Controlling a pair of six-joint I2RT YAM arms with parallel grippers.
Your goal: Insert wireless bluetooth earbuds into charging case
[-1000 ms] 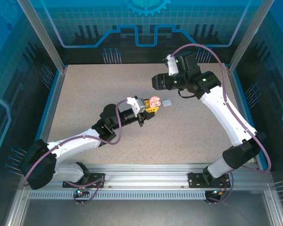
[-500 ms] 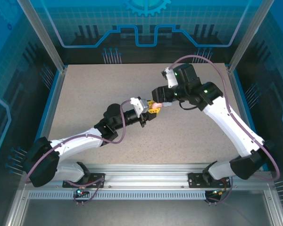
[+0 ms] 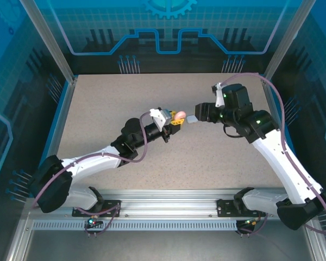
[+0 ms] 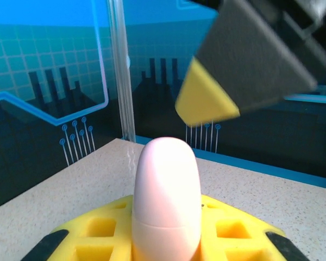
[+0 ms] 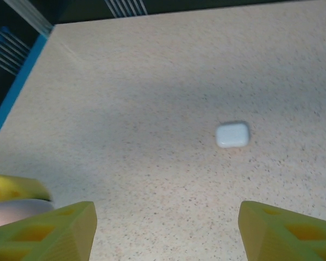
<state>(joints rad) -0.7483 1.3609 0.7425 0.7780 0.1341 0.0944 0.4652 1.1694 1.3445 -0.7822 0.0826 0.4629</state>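
The pink case point(image 3: 180, 115) will be next to go down: my left gripper will tilt downward, then lower it onto the table beside the white case point(image 3: 191, 119) to release it.
My left gripper point(image 3: 175, 122) is shut on the pink round case point(image 3: 180, 115), held off the table near its middle. In the left wrist view the pink case point(image 4: 165, 196) stands upright and closed between the yellow fingers point(image 4: 233, 234). The white rounded-square case point(image 3: 191, 119) lies closed on the table just right of it. My right gripper point(image 3: 200, 113) hovers open beside the white case, nothing between its fingers. From the right wrist, the white case point(image 5: 232, 134) lies ahead of the open right gripper point(image 5: 165, 234), apart from it. The earbuds are out of view.
One yellow tip of the right gripper's finger point(image 4: 206, 100) hangs close above the pink case in the left wrist view. The speckled table point(image 3: 125, 98) stretches to a blue rim point(image 3: 60, 122) on the left and glass walls behind.
The right gripper came in over the pink case half a second ago, then pulled back to the right. The left gripper kept its hold and shifted slightly up and right.
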